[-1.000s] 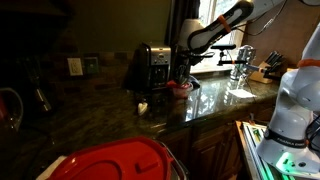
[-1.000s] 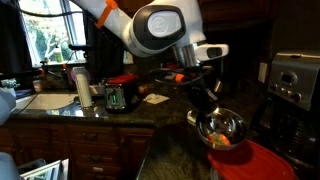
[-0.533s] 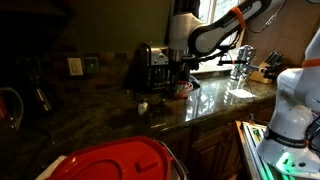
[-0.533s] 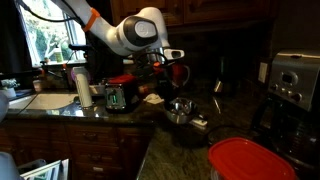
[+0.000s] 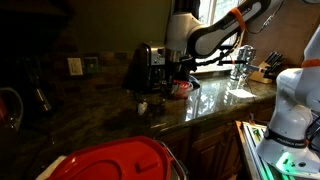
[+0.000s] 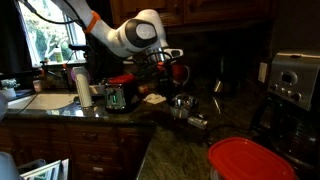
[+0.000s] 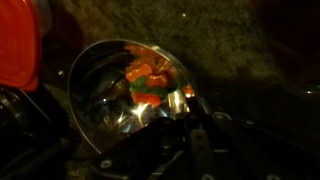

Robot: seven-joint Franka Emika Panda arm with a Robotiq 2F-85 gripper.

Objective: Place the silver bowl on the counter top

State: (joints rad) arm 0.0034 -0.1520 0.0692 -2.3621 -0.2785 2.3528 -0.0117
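Note:
The bowl (image 5: 180, 89) goes outward in my gripper next and down to open counter top past the small white object, outward and below. There my gripper releases the bowl's rim.
The silver bowl (image 7: 125, 85) fills the middle left of the wrist view, with orange, red and green pieces inside. One finger of my gripper (image 7: 183, 108) sits on its near rim, shut on it. In both exterior views the bowl (image 6: 182, 103) (image 5: 180, 89) hangs under the gripper (image 6: 176, 90) (image 5: 181, 79), low over the dark speckled counter top (image 6: 175, 150) (image 5: 90, 118) (image 7: 245, 50). I cannot tell whether the bowl touches the stone.
A large red lid (image 6: 250, 158) (image 5: 110, 160) lies in the foreground. A toaster (image 6: 118, 97) and a bottle (image 6: 82, 88) stand by the sink. A coffee machine (image 6: 295, 85), a dark appliance (image 5: 150, 65), a faucet (image 5: 243, 55) and a small white object (image 5: 143, 105) are nearby.
The arm has carried the bowl away from the red lid toward the middle of the counter. In the last half second it has kept moving.

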